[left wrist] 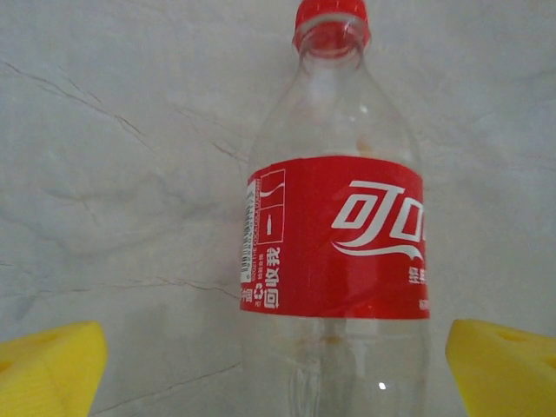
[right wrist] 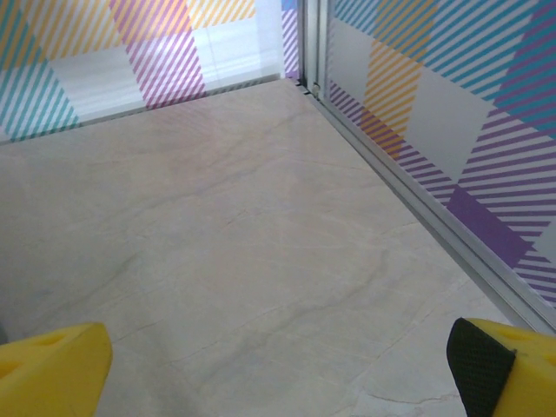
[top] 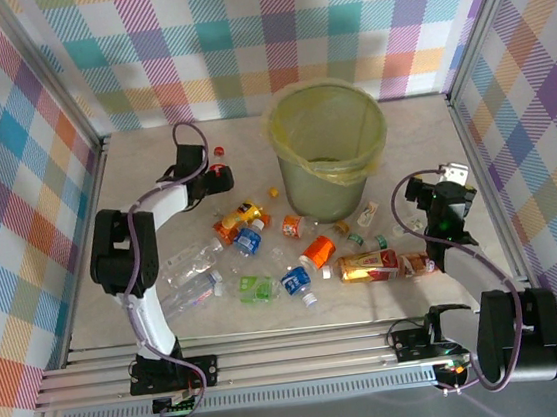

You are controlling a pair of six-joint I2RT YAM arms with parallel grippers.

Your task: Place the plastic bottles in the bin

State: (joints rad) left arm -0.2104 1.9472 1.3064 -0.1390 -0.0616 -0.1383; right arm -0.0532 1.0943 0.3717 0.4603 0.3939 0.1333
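Note:
My left gripper's open fingers are still above the bottle, spread wider than its two sides. The gripper should go down onto the red label of the clear bottle [top: 217, 166] [left wrist: 334, 252] and close across it.
A clear bottle with a red label [left wrist: 334, 234] and a red cap lies on the marble table, its base between the spread yellow fingers [left wrist: 52, 369] of my left gripper [left wrist: 278, 373], which is open and not closed on it. From above, that left gripper [top: 210, 179] hovers over this bottle [top: 218, 155] left of the bin [top: 327, 148]. Several more plastic bottles [top: 250, 239] are scattered in front of the bin. My right gripper [top: 448, 194] sits right of the bin and is open [right wrist: 278, 369] over bare table.
The bin's yellowish liner folds over its rim. A bottle with a red and yellow label [top: 371, 265] lies close to the right arm. Metal frame posts [right wrist: 408, 200] and checked walls close in the table [top: 421, 132] on three sides.

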